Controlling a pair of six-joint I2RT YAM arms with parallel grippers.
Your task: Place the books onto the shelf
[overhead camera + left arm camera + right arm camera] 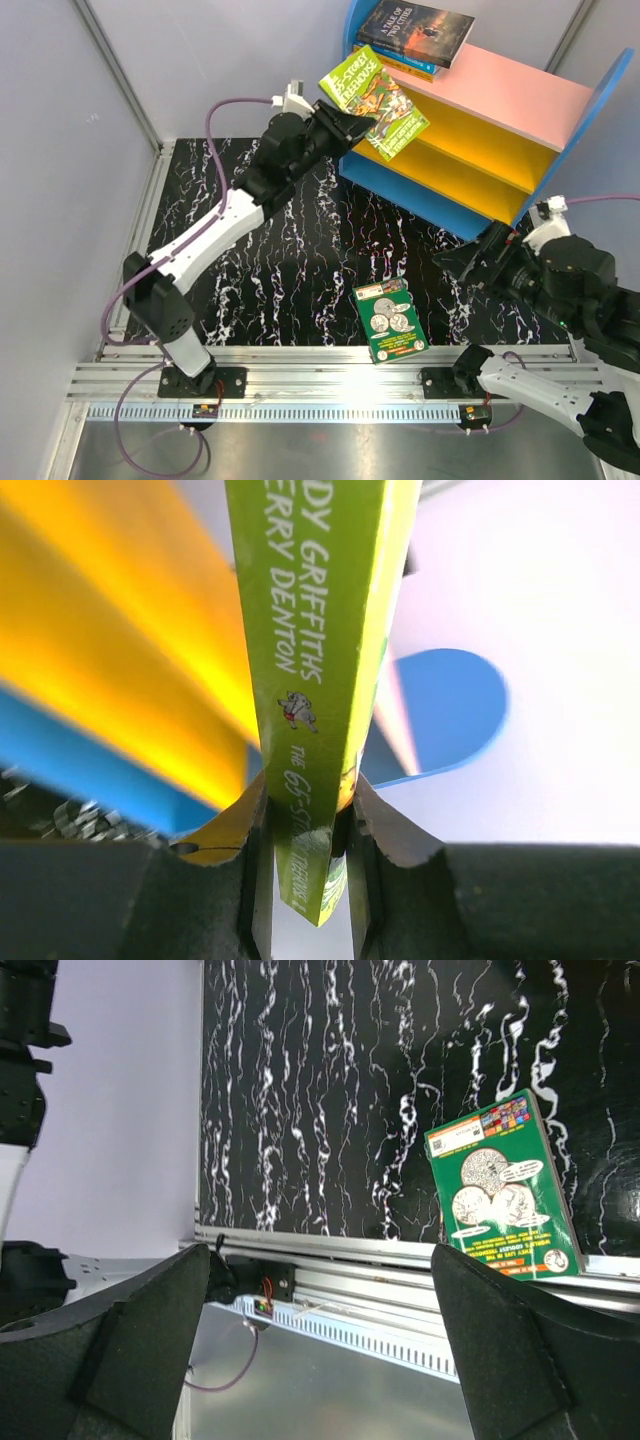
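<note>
The visible part of the upper yellow board [440, 117] is empty. My left gripper will next lower the Treehouse book [374, 100], then slide it outward onto that board and release it.
My left gripper [358, 122] is shut on the lime-green Treehouse book [374, 100], which hangs in the air at the left end of the shelf [520, 95], beside the yellow boards. In the left wrist view the book's spine [310, 680] stands clamped between both fingers [250, 870]. Three books lie stacked on the pink top board: a dark one [415, 30] over a blue one [405, 63] over a yellow one. The green book with silver coins [392, 320] lies flat at the table's front edge. My right gripper [462, 262] hovers open and empty to the right of it, with the green book [505, 1190] at the right of its view.
The shelf's blue side panel [600, 95] rises at the right, and its other blue panel [450, 710] shows past the held book. An aluminium rail [330, 385] runs along the table's near edge. White walls enclose the left and back.
</note>
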